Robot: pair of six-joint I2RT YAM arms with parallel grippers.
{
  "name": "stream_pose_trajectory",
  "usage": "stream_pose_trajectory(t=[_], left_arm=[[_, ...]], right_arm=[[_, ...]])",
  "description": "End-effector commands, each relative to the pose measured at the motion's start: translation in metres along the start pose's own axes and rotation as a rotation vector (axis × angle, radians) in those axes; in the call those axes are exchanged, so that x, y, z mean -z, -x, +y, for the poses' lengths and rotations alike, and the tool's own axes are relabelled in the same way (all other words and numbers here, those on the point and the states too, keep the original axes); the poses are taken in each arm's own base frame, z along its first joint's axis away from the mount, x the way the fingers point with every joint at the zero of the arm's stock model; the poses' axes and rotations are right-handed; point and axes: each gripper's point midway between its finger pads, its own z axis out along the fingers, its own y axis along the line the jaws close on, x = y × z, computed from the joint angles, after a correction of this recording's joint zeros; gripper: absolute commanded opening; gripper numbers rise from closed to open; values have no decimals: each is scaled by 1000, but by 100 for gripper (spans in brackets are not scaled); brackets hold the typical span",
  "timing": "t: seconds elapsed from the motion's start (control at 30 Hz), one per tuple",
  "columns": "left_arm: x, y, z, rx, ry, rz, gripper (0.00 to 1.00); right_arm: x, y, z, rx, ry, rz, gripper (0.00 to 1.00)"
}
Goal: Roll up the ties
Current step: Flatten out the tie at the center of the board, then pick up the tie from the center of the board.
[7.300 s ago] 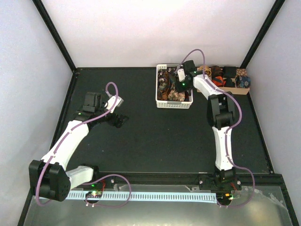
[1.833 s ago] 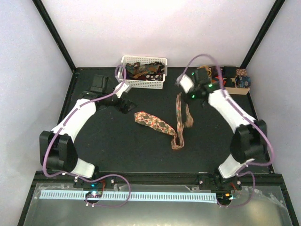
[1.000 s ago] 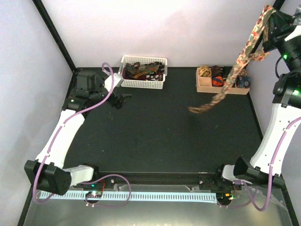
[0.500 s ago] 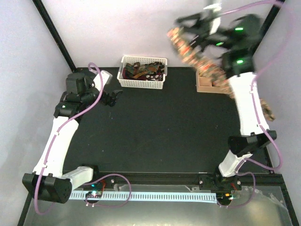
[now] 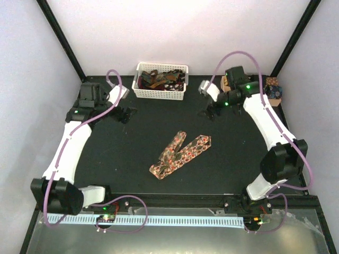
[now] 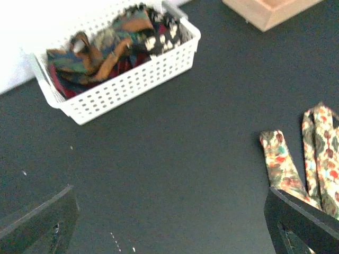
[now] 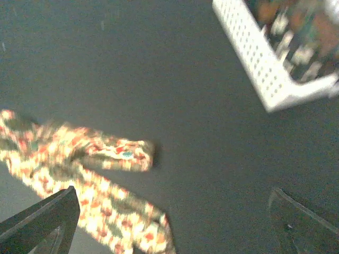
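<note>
I need to lower my right gripper next and bring it back onto the floral tie's broad end [image 5: 205, 141] [image 7: 154, 235], because that end is below the gripper and closer to my base.
A floral tie [image 5: 179, 154] in red, green and beige lies folded in a loose zigzag on the black mat, mid-table. It also shows as the tie [image 6: 317, 153] at the right edge of the left wrist view and as the tie [image 7: 79, 169] at the lower left of the right wrist view. More ties [image 5: 159, 78] are heaped in the white basket [image 5: 160, 95]. My right gripper [image 5: 210, 112] hovers open behind and to the right of the floral tie, holding nothing. My left gripper [image 5: 123, 114] is open above bare mat, left of the basket.
The white slatted basket [image 6: 127, 79] stands at the back centre against the wall. A tan wooden box [image 5: 271, 90] sits at the back right, largely hidden by my right arm; its corner [image 6: 270, 10] shows in the left wrist view.
The right gripper swung the floral tie through the air, opened and let it go; the tie now lies on the mat. The right arm came down toward the back centre.
</note>
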Motion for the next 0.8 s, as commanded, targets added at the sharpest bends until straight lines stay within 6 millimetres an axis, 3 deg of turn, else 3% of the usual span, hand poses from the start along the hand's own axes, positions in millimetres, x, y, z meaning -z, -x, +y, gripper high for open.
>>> stream_pose_trajectory(t=[0.0, 0.1, 0.2, 0.3, 0.4, 0.53, 0.77], left_arm=[[-11, -21, -8, -39, -92, 102, 99], [-17, -34, -39, -95, -279, 122, 99], [-26, -50, -64, -156, -367, 142, 99], [-47, -60, -84, -218, -380, 192, 98], [-81, -62, -101, -225, -402, 237, 97], [-125, -59, -122, -211, -421, 312, 93], [-199, -83, -158, -250, -376, 445, 91]], right_arm=[[11, -49, 14, 110, -56, 135, 100], [12, -46, 45, 93, 37, 49, 100], [10, -54, 57, 55, 88, 59, 94], [-8, -97, 49, -3, 65, 184, 84], [-31, -136, 41, -76, 32, 272, 76], [-53, -160, 24, -185, -7, 328, 72], [-81, -196, 4, -372, 7, 443, 67]])
